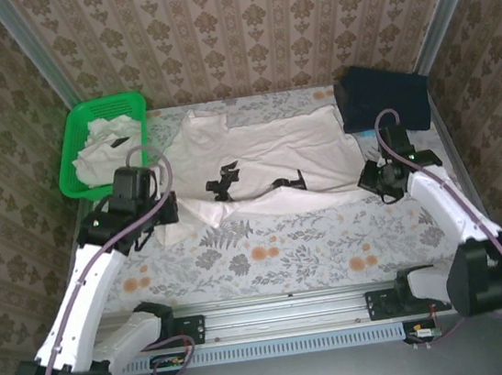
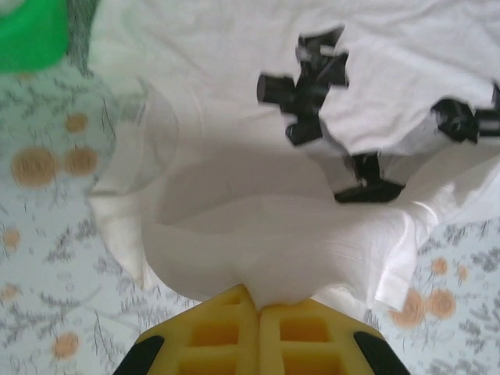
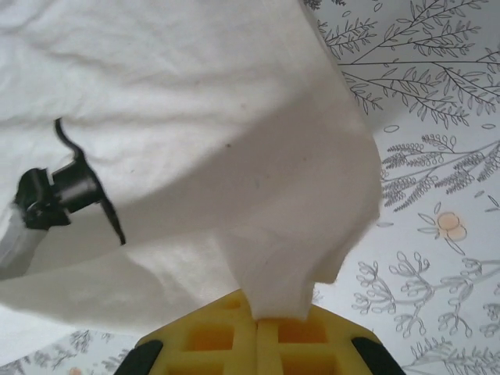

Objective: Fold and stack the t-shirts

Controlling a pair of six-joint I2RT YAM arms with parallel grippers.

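Observation:
The t-shirt's still-raised edge will next be carried by my left gripper outward and down onto the flat cloth [image 1: 184,172] beside the t-shirt's collar, and my left gripper will let go of the edge there.
An off-white t-shirt [image 1: 274,152] lies across the middle of the table, partly doubled over, with its black graphic [image 1: 223,184] showing in broken pieces. My left gripper [image 1: 164,214] is shut on the shirt's near left edge. In the left wrist view the yellow fingers [image 2: 226,328] pinch a bunch of the cloth [image 2: 234,211], and the graphic [image 2: 308,86] lies beyond. At the shirt's near right corner my right gripper [image 1: 372,177] is also shut on cloth. The right wrist view has the fabric [image 3: 195,117] rising out of the closed yellow fingers [image 3: 289,336].
A green mesh basket [image 1: 70,160] at the back left holds more white t-shirts [image 1: 103,150]; its corner [image 2: 31,31] is at the top left of the left wrist view. A dark blue block [image 1: 382,96] sits at the back right. Patterned walls enclose the floral tablecloth [image 1: 287,252].

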